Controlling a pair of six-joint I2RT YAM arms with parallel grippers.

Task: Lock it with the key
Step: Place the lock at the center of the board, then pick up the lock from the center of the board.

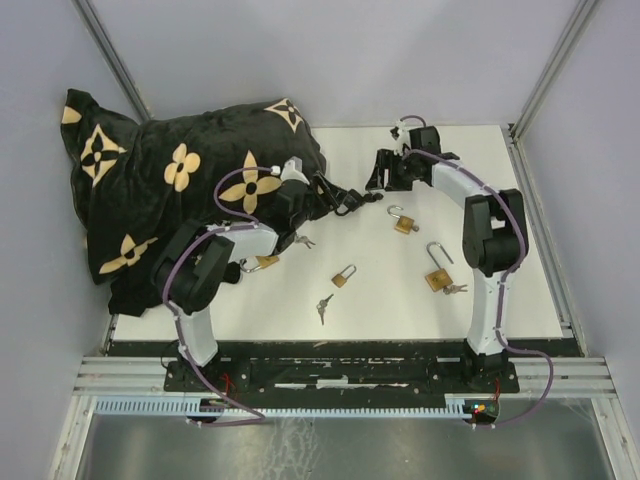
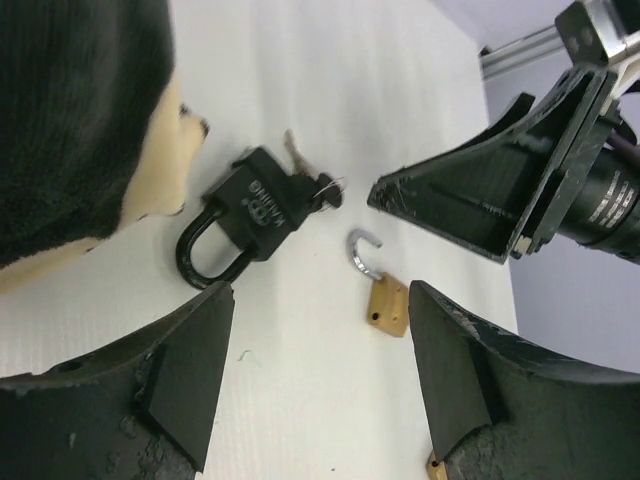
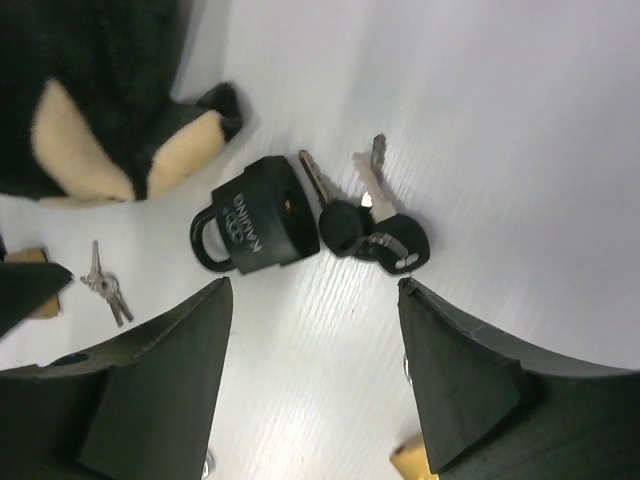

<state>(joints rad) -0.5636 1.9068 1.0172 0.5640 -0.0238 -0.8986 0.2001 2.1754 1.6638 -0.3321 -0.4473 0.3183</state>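
The right gripper moves back and to the right in the top view next, then down onto the larger brass padlock's shackle [image 1: 433,257], since the shackle stands open.
A black padlock [image 2: 245,215] lies flat on the white table with its shackle shut. Its keys [image 3: 375,235], on a ring and with black heads, lie right beside its body, their blades showing outside the lock. My left gripper [image 2: 320,370] is open just short of the padlock with nothing between its fingers. My right gripper [image 3: 315,370] is open too, on the other side, close above the padlock [image 3: 255,215] and the keys. In the top view the left gripper [image 1: 330,193] and the right gripper [image 1: 383,172] face each other near the table's far middle.
A black blanket [image 1: 180,170] with cream flowers covers the far left and reaches next to the padlock. Brass padlocks [image 1: 404,222] [image 1: 343,275] [image 1: 437,272] lie open on the table, one of them [image 2: 385,300] near my left fingers. Small silver keys [image 1: 323,305] [image 3: 105,285] lie loose.
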